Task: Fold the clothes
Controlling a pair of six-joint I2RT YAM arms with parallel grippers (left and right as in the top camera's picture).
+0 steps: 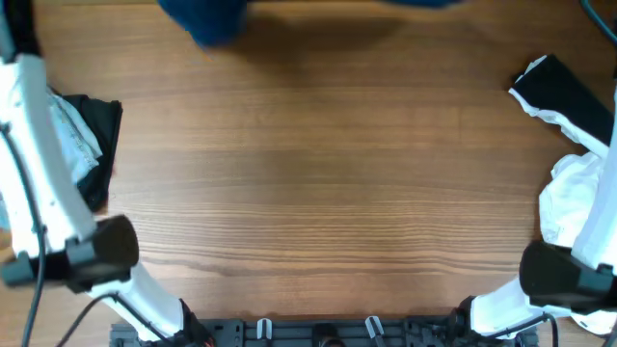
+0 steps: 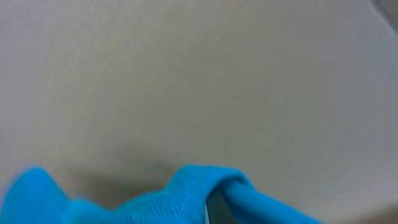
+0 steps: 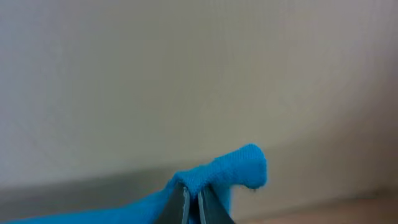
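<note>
The fold goes back down to the bare wood beside the garment pile next. My left gripper releases it there, since that wood lies clear for the shirt [image 1: 207, 21].
The deep-blue shirt [image 1: 207, 21] shows in the overhead view only as a dark bunch hanging at the table's far edge, with a further strip of it at the top right. In the left wrist view, blue cloth [image 2: 186, 193] drapes over my left gripper [image 2: 212, 204], which is shut on a fold of it, against a pale wall. My right gripper [image 3: 191, 199] pinches a bunched tip of the same shirt [image 3: 239, 167] between its shut fingers. Neither gripper appears in the overhead view.
A black and pale garment pile [image 1: 89, 135] lies at the left edge of the wooden table [image 1: 308, 183]. A black piece [image 1: 569, 92] and white cloth [image 1: 574, 193] lie at the right edge. My arm links cross the near left and near right corners.
</note>
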